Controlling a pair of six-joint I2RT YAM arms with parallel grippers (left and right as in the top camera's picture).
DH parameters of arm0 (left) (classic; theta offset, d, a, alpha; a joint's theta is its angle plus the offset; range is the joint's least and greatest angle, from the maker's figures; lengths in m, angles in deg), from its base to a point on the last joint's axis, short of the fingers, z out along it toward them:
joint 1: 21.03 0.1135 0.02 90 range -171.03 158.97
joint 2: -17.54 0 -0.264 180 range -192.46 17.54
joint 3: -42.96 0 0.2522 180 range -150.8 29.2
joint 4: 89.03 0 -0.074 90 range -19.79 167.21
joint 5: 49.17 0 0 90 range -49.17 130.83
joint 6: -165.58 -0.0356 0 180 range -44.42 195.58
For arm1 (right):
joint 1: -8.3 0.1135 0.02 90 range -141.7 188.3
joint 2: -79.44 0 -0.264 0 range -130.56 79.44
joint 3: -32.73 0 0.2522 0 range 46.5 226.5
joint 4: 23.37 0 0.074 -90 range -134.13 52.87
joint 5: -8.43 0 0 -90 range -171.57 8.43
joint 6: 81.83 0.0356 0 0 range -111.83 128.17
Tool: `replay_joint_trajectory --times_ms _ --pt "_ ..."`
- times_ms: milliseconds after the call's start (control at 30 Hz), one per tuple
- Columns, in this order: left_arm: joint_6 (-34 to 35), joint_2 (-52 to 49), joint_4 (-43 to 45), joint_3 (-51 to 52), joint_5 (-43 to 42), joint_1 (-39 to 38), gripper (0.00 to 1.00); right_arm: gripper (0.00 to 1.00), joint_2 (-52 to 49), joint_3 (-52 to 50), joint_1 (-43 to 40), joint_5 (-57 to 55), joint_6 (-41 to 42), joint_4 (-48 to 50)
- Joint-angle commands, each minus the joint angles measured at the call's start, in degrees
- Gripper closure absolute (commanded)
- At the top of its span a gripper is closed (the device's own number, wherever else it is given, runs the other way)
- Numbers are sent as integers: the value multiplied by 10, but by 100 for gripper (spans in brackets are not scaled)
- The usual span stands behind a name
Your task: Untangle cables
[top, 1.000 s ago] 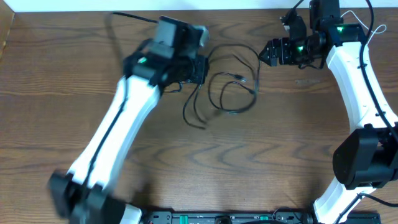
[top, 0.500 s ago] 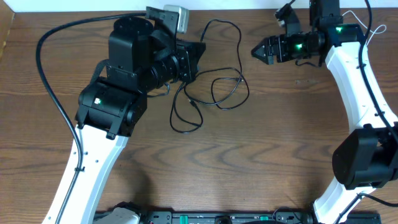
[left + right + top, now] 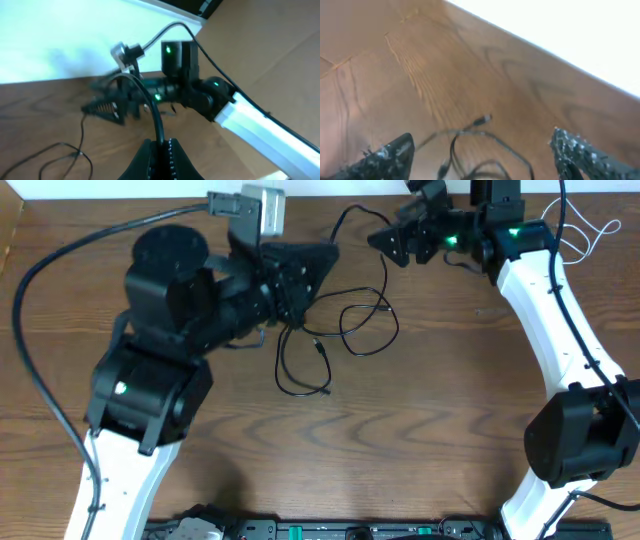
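The raised part of the black cable comes down toward the cable's loops next in my left gripper, which then lets go of that part.
The thin black cable (image 3: 385, 308) lies in tangled loops on the wooden table between the arms. My left gripper (image 3: 318, 258) is raised above the loops' left side. In the left wrist view it (image 3: 161, 142) is shut on a strand of the black cable (image 3: 155, 112), which rises from the jaws. My right gripper (image 3: 390, 232) is open beside the cable's top loop. The right wrist view shows its wide-apart fingers (image 3: 390, 152) with cable loops and a small plug end (image 3: 482, 120) between them. A thin white cable (image 3: 592, 232) lies at the far right behind the right arm.
The table's back edge and a white wall run just behind both grippers. A thick black robot cable (image 3: 40, 270) arcs over the table's left side. The right arm (image 3: 260, 120) fills the right of the left wrist view.
My left arm has lifted and swung left, and the black cable's loops have shifted. My right gripper has moved left and back toward the cable's top loop.
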Motion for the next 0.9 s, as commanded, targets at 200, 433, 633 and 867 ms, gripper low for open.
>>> replay_joint_trajectory --times_ms 200,433,633,867 --pt "6 13 -79 -11 -30 0 93 99 4 1 27 9 82 126" --pt "4 11 -150 -11 107 0 78 99 45 9 -13 -64 155 69" --pt "4 -5 -182 -8 147 0 55 99 180 42 -74 -183 155 -2" --pt "3 -38 -182 -6 147 0 44 99 325 46 -206 -207 189 -14"
